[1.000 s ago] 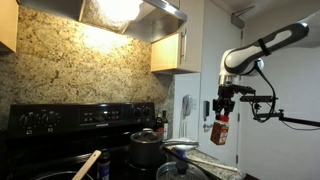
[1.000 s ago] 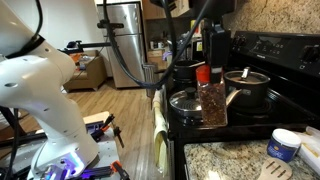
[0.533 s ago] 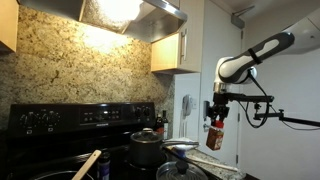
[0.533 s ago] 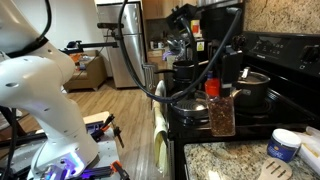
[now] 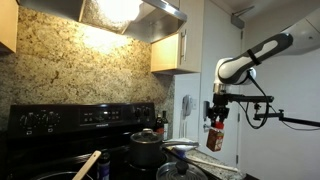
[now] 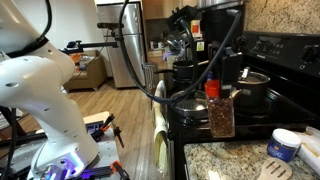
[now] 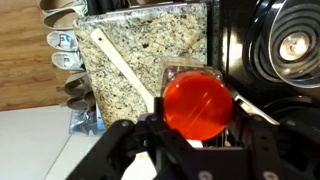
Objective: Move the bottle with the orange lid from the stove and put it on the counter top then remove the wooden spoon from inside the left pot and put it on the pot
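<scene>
The gripper brings the bottle [image 6: 221,116] down onto the bare granite between the pale utensil and the stove next and releases it, since that patch lies empty.
My gripper [image 5: 216,112] is shut on the bottle with the orange lid [image 5: 215,136] and holds it in the air to the side of the black stove [image 5: 60,118]. In an exterior view the bottle [image 6: 221,116] hangs over the stove's near edge, next to the granite counter top [image 6: 225,160]. In the wrist view the orange lid [image 7: 197,104] sits between my fingers [image 7: 197,130], with the counter top [image 7: 150,45] beyond it. The wooden spoon [image 5: 89,163] sticks up out of the left pot, whose body is hardly visible.
A dark pot [image 5: 146,147] and a glass-lidded pot [image 5: 180,165] stand on the stove. A blue tub with a white lid [image 6: 285,145] and a pale utensil [image 7: 122,68] lie on the counter. Shoes stand beside the counter edge.
The bottle moved down and away from the stove toward the counter between one second and half a second ago. It has moved only slightly down since.
</scene>
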Motion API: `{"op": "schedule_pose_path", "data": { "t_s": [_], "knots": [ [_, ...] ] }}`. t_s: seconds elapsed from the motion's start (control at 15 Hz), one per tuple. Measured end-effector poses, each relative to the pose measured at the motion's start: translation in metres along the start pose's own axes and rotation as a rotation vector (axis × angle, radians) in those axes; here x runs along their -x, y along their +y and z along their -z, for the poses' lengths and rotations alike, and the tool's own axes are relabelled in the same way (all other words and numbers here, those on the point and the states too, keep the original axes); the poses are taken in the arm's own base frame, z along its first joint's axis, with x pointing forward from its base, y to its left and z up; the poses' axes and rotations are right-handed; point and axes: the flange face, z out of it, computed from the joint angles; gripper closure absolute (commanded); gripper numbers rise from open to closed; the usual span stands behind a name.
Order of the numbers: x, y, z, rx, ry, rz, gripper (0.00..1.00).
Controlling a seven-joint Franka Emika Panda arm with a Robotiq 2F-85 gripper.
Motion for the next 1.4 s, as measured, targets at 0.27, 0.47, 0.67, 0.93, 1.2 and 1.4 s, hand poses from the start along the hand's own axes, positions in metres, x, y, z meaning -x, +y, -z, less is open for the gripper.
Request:
{"op": "schedule_pose_path", "data": {
  "t_s": [0.27,0.47,0.67,0.93,1.2,1.4],
  "knots": [
    [-0.005,0.001,-0.025,0.003,-0.055,-0.013,0.64],
    [-0.013,0.005,-0.061,0.003,-0.126,-0.02,0.64],
    [-0.025,0.009,-0.097,0.0,-0.188,0.03,0.64],
    [-0.043,0.012,-0.13,0.019,-0.236,0.138,0.64],
    [-0.057,0.016,-0.143,0.029,-0.24,0.217,0.61],
    [-0.062,0.02,-0.144,0.03,-0.237,0.241,0.08]
  ]
}}
